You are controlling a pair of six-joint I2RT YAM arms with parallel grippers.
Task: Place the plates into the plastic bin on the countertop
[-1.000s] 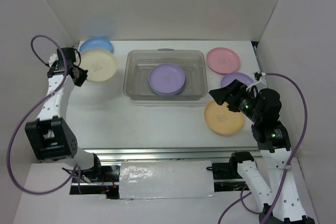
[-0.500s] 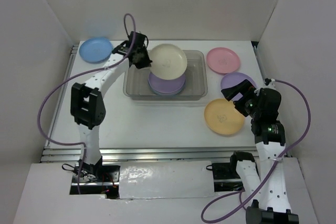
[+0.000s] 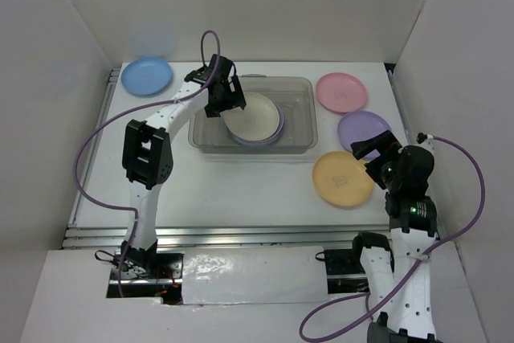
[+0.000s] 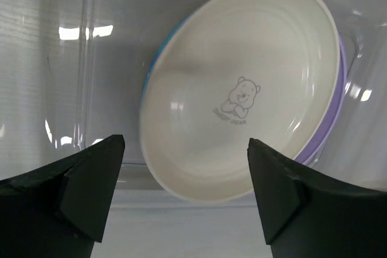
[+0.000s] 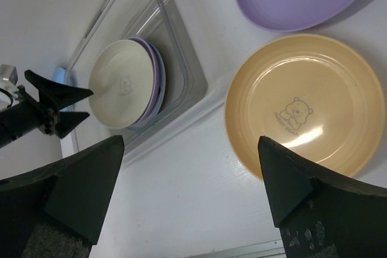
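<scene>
The bare countertop at the orange-yellow plate's near rim (image 3: 364, 198) (image 5: 358, 167) leaves room for a finger. My right gripper will next lower and draw back, turning over that rim.
The clear plastic bin (image 3: 297, 83) stands mid-countertop. Inside it a cream plate (image 3: 252, 116) lies slightly tilted on a purple plate (image 3: 280, 128). My left gripper (image 3: 227, 102) hangs open just over the cream plate's left edge, holding nothing. The left wrist view has the cream plate (image 4: 242, 95) free beyond the open gripper (image 4: 187, 200), with the purple plate's rim (image 4: 338, 101) under it. Blue (image 3: 146, 75), pink (image 3: 341, 91), purple (image 3: 363, 128) and orange-yellow (image 3: 341, 180) plates rest on the countertop. My right gripper (image 3: 373, 150) is open above the orange-yellow plate (image 5: 296, 107).
White walls close in the countertop (image 3: 201, 182) on three sides. A metal rail (image 3: 241, 234) runs along the near edge. The blue plate sits at the far left corner; the other loose plates cluster right of the bin (image 5: 187, 77).
My left gripper carried the cream plate from the far left over the bin and opened; the plate now lies on the purple one. The right arm shifted slightly right.
</scene>
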